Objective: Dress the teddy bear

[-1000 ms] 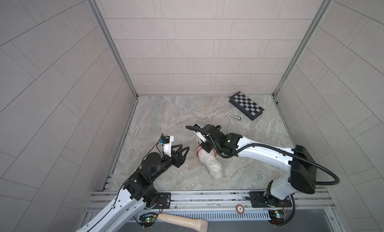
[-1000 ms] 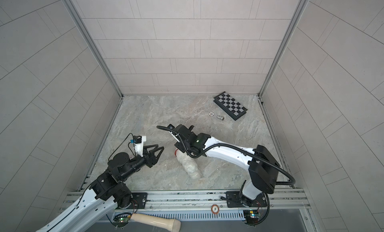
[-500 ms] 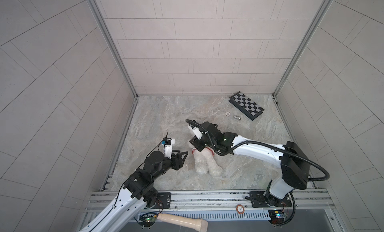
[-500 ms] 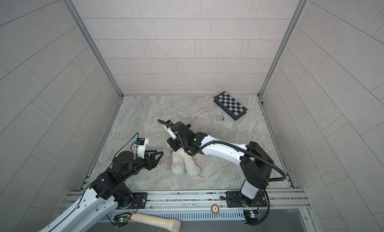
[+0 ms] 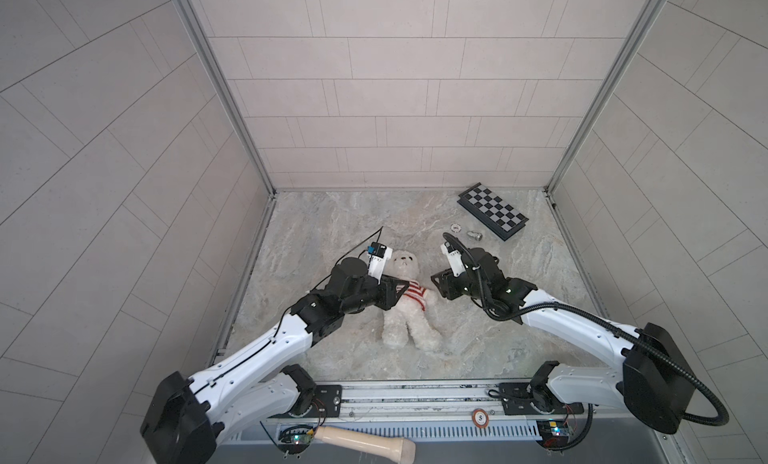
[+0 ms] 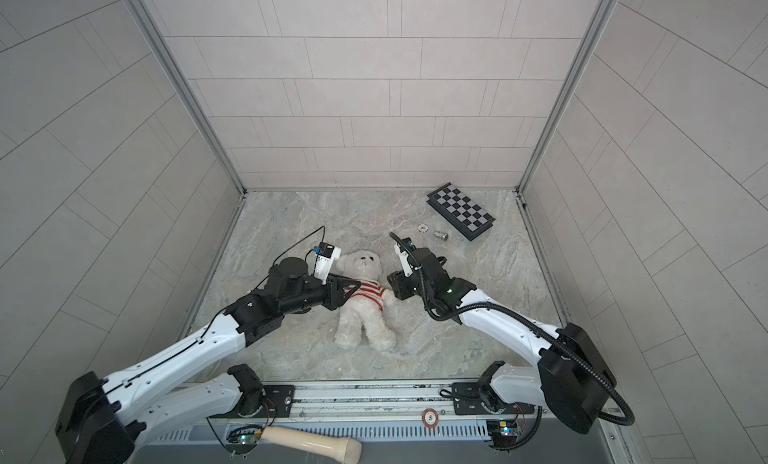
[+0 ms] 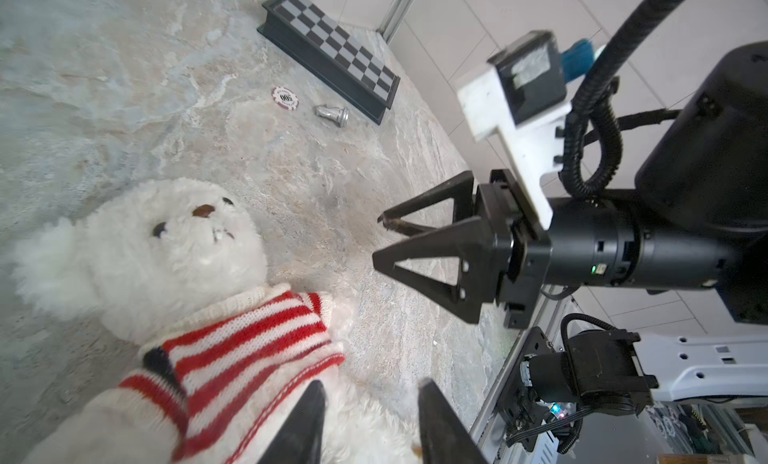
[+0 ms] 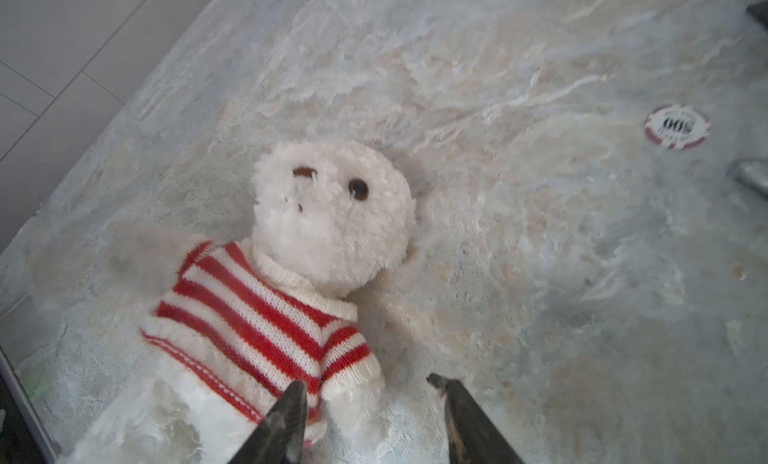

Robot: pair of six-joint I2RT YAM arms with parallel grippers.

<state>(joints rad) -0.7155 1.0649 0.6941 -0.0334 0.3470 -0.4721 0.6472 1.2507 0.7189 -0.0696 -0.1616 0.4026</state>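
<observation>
I need to lower my right gripper's open fingers around the bear's furry arm end [image 5: 432, 296] [image 8: 360, 409] below and close them, since it sticks out bare past the sleeve cuff.
The teddy bear [image 5: 409, 320] lies on its back on the marble table, head toward the back wall, in both top views [image 6: 365, 316]. A red-and-white striped sweater [image 5: 414, 296] covers its chest. My left gripper [image 5: 398, 291] reaches in at the bear's left side in the top views. In the left wrist view its jaws [image 7: 372, 385] stand apart over white fur just below the sweater hem [image 7: 266, 345]. My right gripper [image 5: 436, 281] sits open beside the bear's other arm. In the right wrist view [image 8: 365, 381] the sleeved arm [image 8: 353, 370] lies between its fingers, untouched.
A folded chessboard [image 5: 492, 210] lies at the back right, with a poker chip [image 5: 456, 227] and a silver chess piece [image 5: 473, 235] in front of it. A wooden handle [image 5: 365, 441] lies below the front rail. Side walls stand close on both sides.
My right gripper has opened, let go of the bear and drawn back to the right. The bear now lies on its back, further left. My left gripper moved in to its side, jaws narrower.
</observation>
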